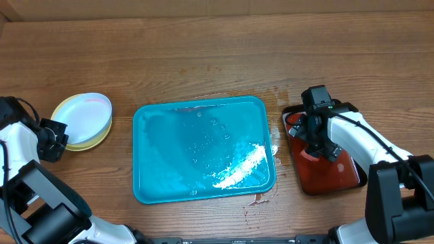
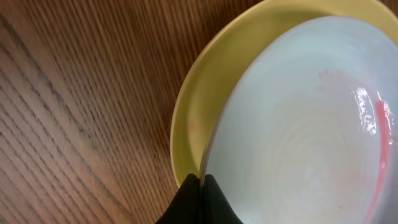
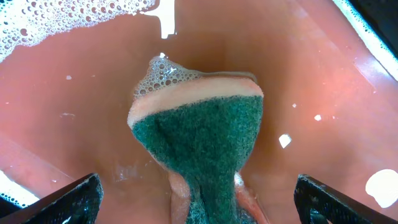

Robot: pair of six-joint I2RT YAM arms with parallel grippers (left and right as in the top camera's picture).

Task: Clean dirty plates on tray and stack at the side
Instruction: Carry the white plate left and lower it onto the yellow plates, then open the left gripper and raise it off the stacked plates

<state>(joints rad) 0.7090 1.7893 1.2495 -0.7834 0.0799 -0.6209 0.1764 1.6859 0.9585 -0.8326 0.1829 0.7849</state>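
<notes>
The robot will pull its left gripper back and to the left in the overhead view next, because the pale plate sits off-centre and leaves the yellow-green plate's near rim bare.
Two plates are stacked on the bare wood at the left. A whitish pale plate (image 1: 85, 114) (image 2: 298, 137) with a faint red smear (image 2: 382, 137) near its rim lies in a yellow-green plate (image 1: 85, 146) (image 2: 211, 81). My left gripper (image 1: 61, 135) (image 2: 201, 180) is shut on the pale plate's rim, which shows as a thin edge between the fingertips. The turquoise tray (image 1: 163, 135) lies mid-table with no plates on it, only wet foam (image 1: 241, 166). My right gripper (image 1: 313, 146) (image 3: 199, 205) stands open over a green-faced sponge (image 3: 199, 130), with its fingers (image 3: 62, 199) clear of the sponge on both sides.
A black tray (image 1: 293, 112) with a red soapy inside (image 1: 332, 173) (image 3: 311, 74) sits right of the turquoise tray, under the right gripper. Water and reddish drips (image 1: 261, 200) mark the wood around the turquoise tray's right and front edges.
</notes>
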